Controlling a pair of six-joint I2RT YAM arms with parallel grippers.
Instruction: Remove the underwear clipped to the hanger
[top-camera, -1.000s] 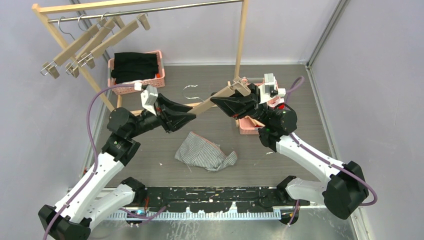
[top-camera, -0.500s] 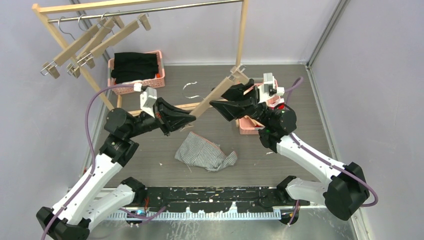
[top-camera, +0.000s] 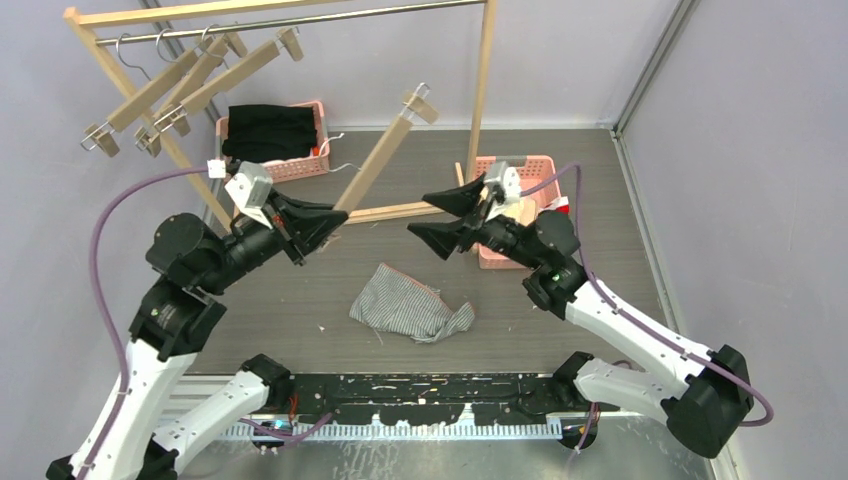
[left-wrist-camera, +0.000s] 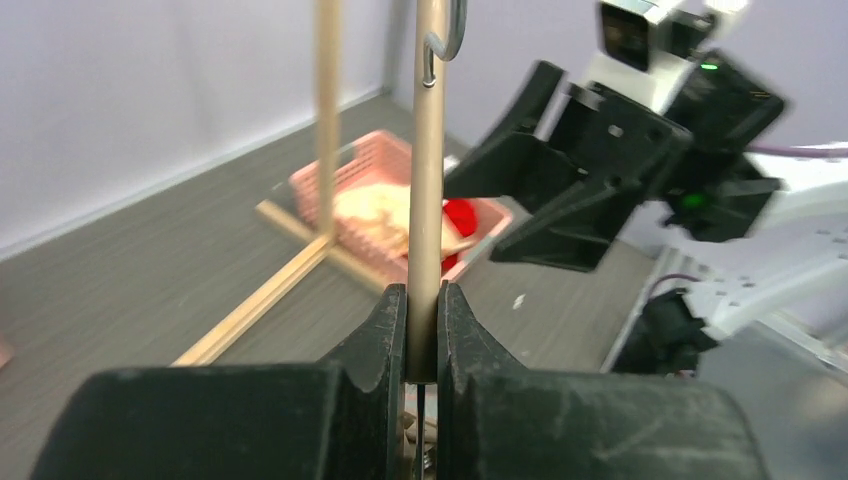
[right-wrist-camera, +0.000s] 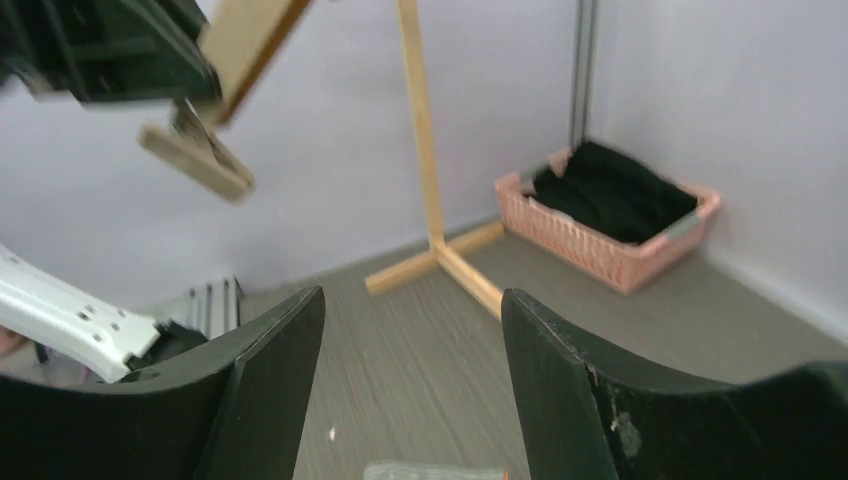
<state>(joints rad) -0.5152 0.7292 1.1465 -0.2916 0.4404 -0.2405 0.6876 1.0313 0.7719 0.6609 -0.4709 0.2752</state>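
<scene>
The grey striped underwear lies loose off the hanger. My right gripper needs to first go down and back, tilting downward, to get onto its crumpled middle (top-camera: 413, 307).
A grey striped cloth (top-camera: 410, 305) lies crumpled on the table between the arms; its edge shows as a sliver (right-wrist-camera: 435, 470) in the right wrist view. My left gripper (top-camera: 325, 220) (left-wrist-camera: 422, 295) is shut on the lower end of a bare wooden hanger (top-camera: 380, 155) (left-wrist-camera: 428, 190), which slants up and to the right with a clip (top-camera: 420, 103) at its top. Right of the hanger, apart from it, my right gripper (top-camera: 420, 215) (right-wrist-camera: 412, 300) is open and holds nothing. Cream and red cloths (left-wrist-camera: 460, 215) lie in a pink basket (top-camera: 530, 163).
A wooden clothes rack (top-camera: 485, 70) spans the back, with several bare hangers (top-camera: 170, 95) on its rail at the left. A second pink basket (top-camera: 272, 165) (right-wrist-camera: 610, 250) with folded black clothes (top-camera: 268, 130) stands at the back left. Walls close the right side and the back.
My left gripper shut on the hanger and raised it up and to the left. My right gripper opened, let go of the hanger's clip end and drew back.
</scene>
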